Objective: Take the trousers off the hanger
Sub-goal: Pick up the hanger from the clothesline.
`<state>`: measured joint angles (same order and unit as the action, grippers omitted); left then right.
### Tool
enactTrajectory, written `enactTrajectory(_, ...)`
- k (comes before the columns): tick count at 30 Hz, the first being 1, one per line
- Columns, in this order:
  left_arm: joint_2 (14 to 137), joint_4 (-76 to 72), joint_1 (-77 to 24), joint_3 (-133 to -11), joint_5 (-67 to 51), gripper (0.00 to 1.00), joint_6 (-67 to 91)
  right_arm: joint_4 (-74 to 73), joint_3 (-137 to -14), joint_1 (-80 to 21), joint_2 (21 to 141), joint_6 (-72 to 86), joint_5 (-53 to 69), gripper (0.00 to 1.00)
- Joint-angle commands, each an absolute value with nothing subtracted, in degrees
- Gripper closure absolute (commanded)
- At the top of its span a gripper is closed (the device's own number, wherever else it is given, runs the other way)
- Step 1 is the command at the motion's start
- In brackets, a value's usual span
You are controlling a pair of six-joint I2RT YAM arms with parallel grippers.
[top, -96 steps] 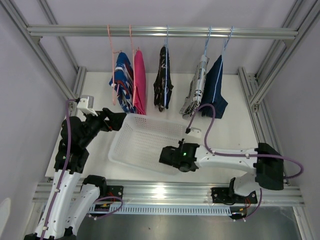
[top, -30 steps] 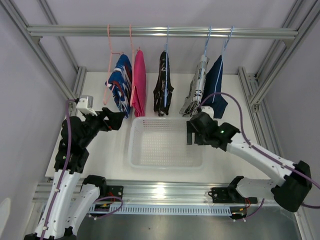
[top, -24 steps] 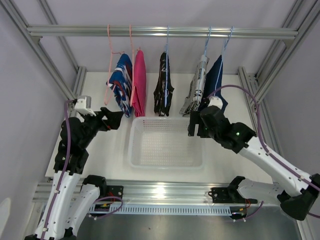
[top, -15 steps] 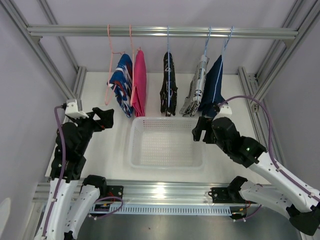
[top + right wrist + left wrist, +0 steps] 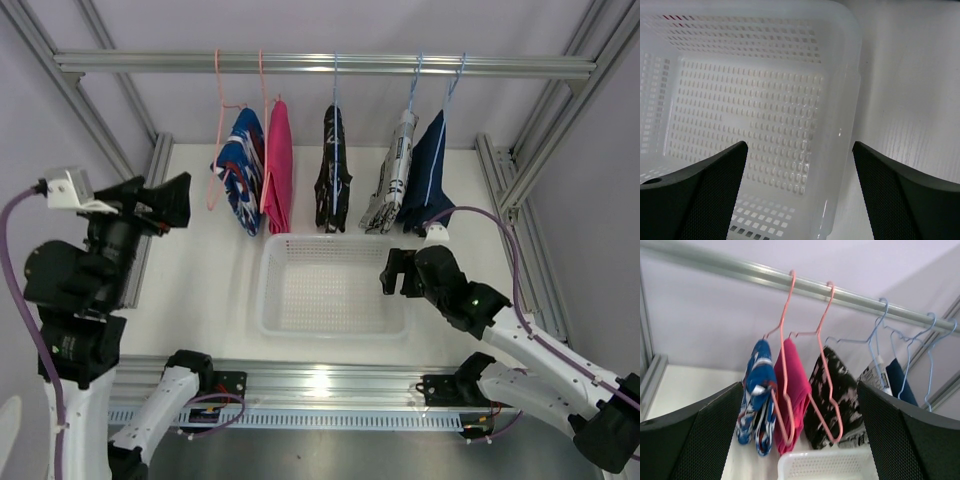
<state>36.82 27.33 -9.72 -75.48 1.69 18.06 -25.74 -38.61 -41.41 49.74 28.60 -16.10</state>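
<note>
The blue patterned trousers' hanger is to the right of my left gripper in the top view. I will move my fingers that way and down around the near wire of the hanger, which is free of cloth.
Five small trousers hang on wire hangers from the rail (image 5: 320, 64): blue patterned (image 5: 243, 172), pink (image 5: 279, 165), black-and-white (image 5: 333, 170), white printed (image 5: 393, 175) and dark blue (image 5: 430, 172). My left gripper (image 5: 178, 200) is raised at the left, open and empty, short of the blue patterned trousers (image 5: 756, 390). Through its wide jaws (image 5: 800, 390) I see the pink trousers (image 5: 795, 385) and the black pair (image 5: 840, 390). My right gripper (image 5: 393, 272) hovers open over the basket's right rim (image 5: 852, 75), holding nothing (image 5: 800, 145).
A white perforated basket (image 5: 262, 290) sits on the table below the garments, nothing inside it. Aluminium frame posts (image 5: 150, 185) run along both sides of the table. Two hangers are pink (image 5: 785, 315), the others light blue (image 5: 875, 330).
My left arm has lifted and drawn back to the left, away from the blue patterned trousers. My right arm has risen a little and moved to the basket's right rim.
</note>
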Motion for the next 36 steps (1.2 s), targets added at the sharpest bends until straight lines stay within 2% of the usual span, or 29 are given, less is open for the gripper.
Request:
enactTrajectory(1,48.02,34.61,-9.93,-84.79,-0.97,0.01,15.21,-20.4,-37.27,-40.78,50.1,26.9,-13.36,0.09)
enactTrajectory(2,50.77,36.63,-10.02,-93.25,-0.53,0.0,14.94,-20.13,-37.0,-40.61,50.1,26.89,-13.19,0.09)
enactTrajectory(9,74.42,50.17,-9.93,-120.9,-4.39,0.0,13.54,-17.93,-34.98,-38.94,49.83,26.19,-10.38,0.09)
enactTrajectory(12,81.46,53.7,-9.93,-124.89,-8.59,0.01,13.62,-17.23,-34.54,-38.5,49.48,26.28,-9.58,0.09)
enactTrajectory(18,85.6,54.05,-10.02,-120.68,-10.63,0.01,12.57,-16.35,-34.28,-37.97,49.22,26.28,-9.05,0.09)
enactTrajectory(25,83.94,48.7,-10.02,-108.04,-9.93,0.01,10.72,-15.29,-33.84,-37.18,50.54,26.37,-8.7,0.09)
enactTrajectory(36,77.88,31.66,-4.05,-89.76,-28.53,0.01,18.01,-14.5,-33.49,-36.3,52.29,26.37,-8.53,0.09)
